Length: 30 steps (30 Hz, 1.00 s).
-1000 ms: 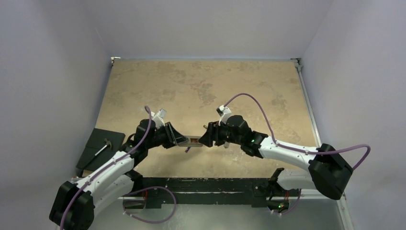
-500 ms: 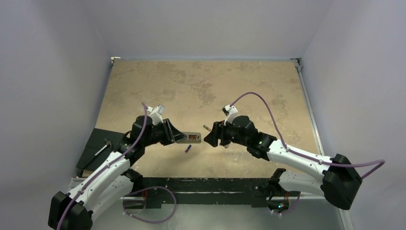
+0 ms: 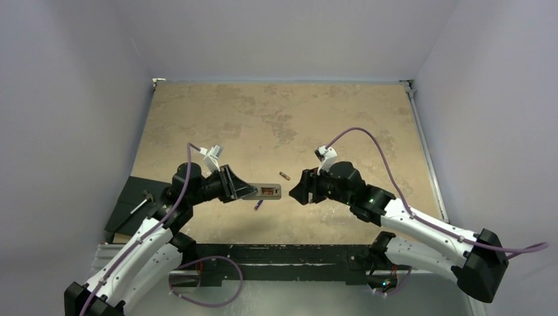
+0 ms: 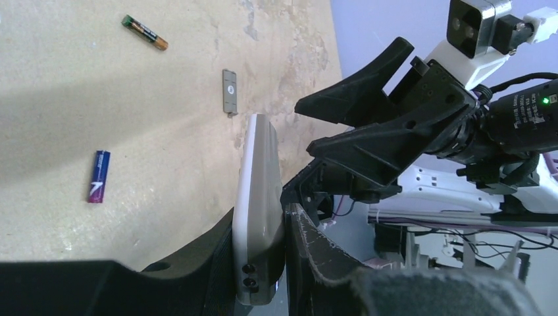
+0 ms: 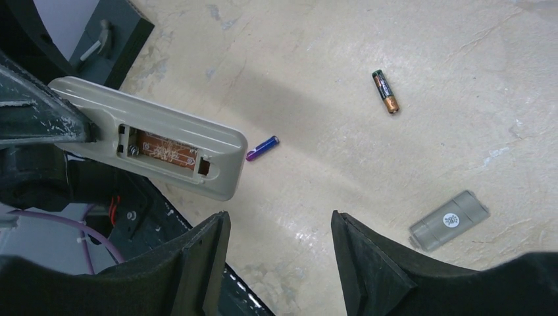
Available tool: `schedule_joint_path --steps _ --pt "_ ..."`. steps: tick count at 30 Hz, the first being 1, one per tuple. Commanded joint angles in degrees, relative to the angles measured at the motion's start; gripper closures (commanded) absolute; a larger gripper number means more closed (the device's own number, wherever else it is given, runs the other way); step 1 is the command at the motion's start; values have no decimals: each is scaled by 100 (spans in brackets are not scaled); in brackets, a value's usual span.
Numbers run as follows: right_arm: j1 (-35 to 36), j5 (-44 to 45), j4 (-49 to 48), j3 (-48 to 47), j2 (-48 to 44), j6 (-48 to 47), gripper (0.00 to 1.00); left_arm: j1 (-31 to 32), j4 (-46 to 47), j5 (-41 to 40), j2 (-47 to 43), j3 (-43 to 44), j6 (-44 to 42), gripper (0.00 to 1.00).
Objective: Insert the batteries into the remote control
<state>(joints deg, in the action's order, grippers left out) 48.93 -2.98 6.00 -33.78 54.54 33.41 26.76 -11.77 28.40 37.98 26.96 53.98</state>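
I will next move my left gripper back and down and release the remote control (image 3: 266, 191) on the clear, bare tabletop short of the purple-blue battery.
My left gripper (image 3: 250, 191) is shut on the remote control (image 3: 266, 191) and holds it above the table, grey back up. The open battery recess (image 5: 164, 150) shows a brown board inside, with nothing in it. In the left wrist view the remote (image 4: 260, 197) stands edge-on between the fingers of the left gripper (image 4: 262, 220). The purple-blue battery (image 3: 258, 205) (image 5: 262, 148) (image 4: 99, 185) lies on the table below the remote's free end. The brown battery (image 3: 285, 176) (image 5: 385, 92) (image 4: 145, 33) lies farther back. My right gripper (image 3: 297, 191) (image 5: 279, 220) is open and empty, just right of the remote.
A small flat grey cover piece (image 5: 449, 220) (image 4: 229, 91) lies on the table under the right arm. A black block with a small tool (image 3: 135, 204) sits at the table's left edge. Pale walls close in the table on three sides.
My right gripper has drawn back to the right, away from the remote's end, uncovering the brown battery. The left gripper still holds the remote and has shifted slightly left.
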Motion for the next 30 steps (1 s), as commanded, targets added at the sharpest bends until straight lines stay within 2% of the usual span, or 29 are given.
schedule_joint_path --steps 1,5,9,21,30 --pt "-32 131 299 -68 -239 32 34 22 517 347 -188 -394 609 100" --pt "-32 110 369 73 -455 156 34 22 796 486 -178 -735 853 100" --pt "-32 77 402 192 -603 232 34 31 1533 776 1 -1211 1219 100" --pt "-32 61 405 419 -763 307 33 77 2609 774 1096 -1938 1177 100" --pt "-32 40 225 520 -577 273 33 92 3110 729 2043 -2062 889 99"
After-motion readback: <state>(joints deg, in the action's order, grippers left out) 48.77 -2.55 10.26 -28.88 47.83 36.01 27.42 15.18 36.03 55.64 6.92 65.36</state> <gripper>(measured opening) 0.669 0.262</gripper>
